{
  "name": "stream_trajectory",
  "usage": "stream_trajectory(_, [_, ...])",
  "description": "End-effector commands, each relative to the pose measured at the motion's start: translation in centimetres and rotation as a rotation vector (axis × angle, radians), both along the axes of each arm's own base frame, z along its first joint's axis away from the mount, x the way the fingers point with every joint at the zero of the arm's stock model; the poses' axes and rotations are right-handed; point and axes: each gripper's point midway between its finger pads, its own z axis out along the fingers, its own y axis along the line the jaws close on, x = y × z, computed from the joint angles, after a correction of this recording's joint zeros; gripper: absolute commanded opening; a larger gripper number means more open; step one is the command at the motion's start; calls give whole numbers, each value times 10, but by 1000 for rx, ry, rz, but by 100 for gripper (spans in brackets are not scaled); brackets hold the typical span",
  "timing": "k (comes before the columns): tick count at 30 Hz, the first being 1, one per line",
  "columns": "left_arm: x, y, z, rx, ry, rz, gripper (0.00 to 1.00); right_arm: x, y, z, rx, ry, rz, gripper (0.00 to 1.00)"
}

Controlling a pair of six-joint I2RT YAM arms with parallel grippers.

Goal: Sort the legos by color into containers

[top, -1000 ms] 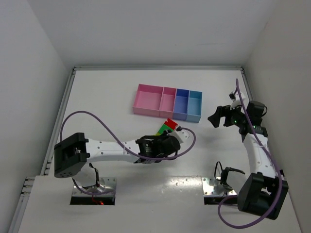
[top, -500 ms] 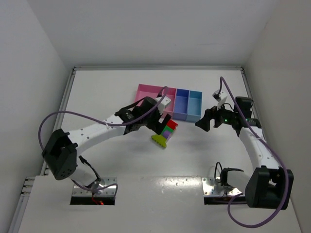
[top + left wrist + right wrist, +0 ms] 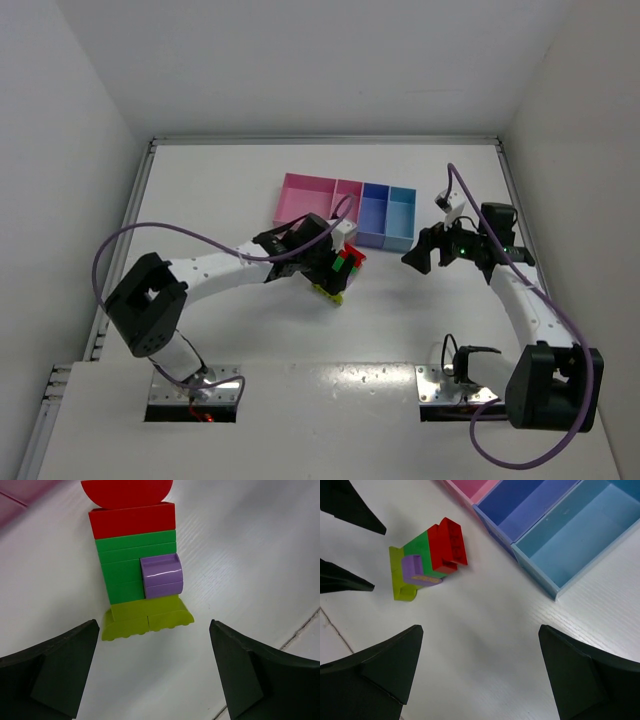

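Observation:
The open fingers of my left gripper are wider apart than the stack below them, so I need to lower them around its green and purple section (image 3: 352, 274) (image 3: 143, 580) and close there.
The legos (image 3: 341, 273) are one stack lying flat on the white table in front of the containers (image 3: 305, 207). In the left wrist view the stack runs red (image 3: 132, 517), green (image 3: 120, 562), purple (image 3: 161, 575) and a yellow-green base (image 3: 145, 619). My left gripper (image 3: 320, 270) (image 3: 155, 680) is open, just short of the yellow-green end and not touching it. My right gripper (image 3: 418, 254) (image 3: 480, 675) is also open and holds nothing. It hovers to the right of the stack (image 3: 427, 560), beside the dark blue bin (image 3: 530, 505) and light blue bin (image 3: 575, 535).
The four joined bins sit mid-table: wide pink, narrow pink (image 3: 345, 210), dark blue (image 3: 372, 213), light blue (image 3: 401, 217). White walls enclose the table at the back and sides. Purple cables loop from both arms. My left fingers (image 3: 345, 505) show in the right wrist view.
My left gripper has opened, and its arm has shifted slightly, staying close to the stack. The stack lies loose on the table. The right arm has shifted slightly left.

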Motion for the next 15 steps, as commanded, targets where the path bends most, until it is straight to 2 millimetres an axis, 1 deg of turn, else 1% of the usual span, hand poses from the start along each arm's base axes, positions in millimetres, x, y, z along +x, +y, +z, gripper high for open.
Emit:
stream_trajectory(1, [4,-7,-6,-6,-26,29,100,9,0,7,-13,-63,12,100])
stream_trajectory(3, [-4,-12,-12,0,-13,13,100,10,-1,6,-19,-62,6,100])
stream_trajectory(4, [-2,-12,-11,-3,-24,19,100,10,-1,6,-19,-62,6,100])
stream_trajectory(5, [-6,-15,-17,8,-15,8,100,10,-1,6,-19,-62,6,100])
stream_trajectory(6, [-5,-13,-22,20,-5,22,100,10,-1,6,-19,-62,6,100])
stream_trajectory(7, [-4,-15,-21,13,-11,22,100,10,-1,6,-19,-62,6,100])
stream_trajectory(9, [-2,-14,-32,34,-2,28,100,10,-1,6,-19,-62,6,100])
stream_trajectory(10, [-1,-13,-32,38,-8,34,100,10,-1,6,-19,-62,6,100])
stream_trajectory(12, [-1,-14,-42,49,9,41,100,11,-2,3,-25,-52,-1,100])
stream_trajectory(13, [-1,-14,-42,49,9,41,100,11,-2,3,-25,-52,-1,100])
stream_trajectory(14, [-2,-13,-48,61,18,41,100,11,-2,3,-25,-52,-1,100])
stream_trajectory(15, [1,-14,-46,57,6,47,100,11,-2,3,-25,-52,-1,100])
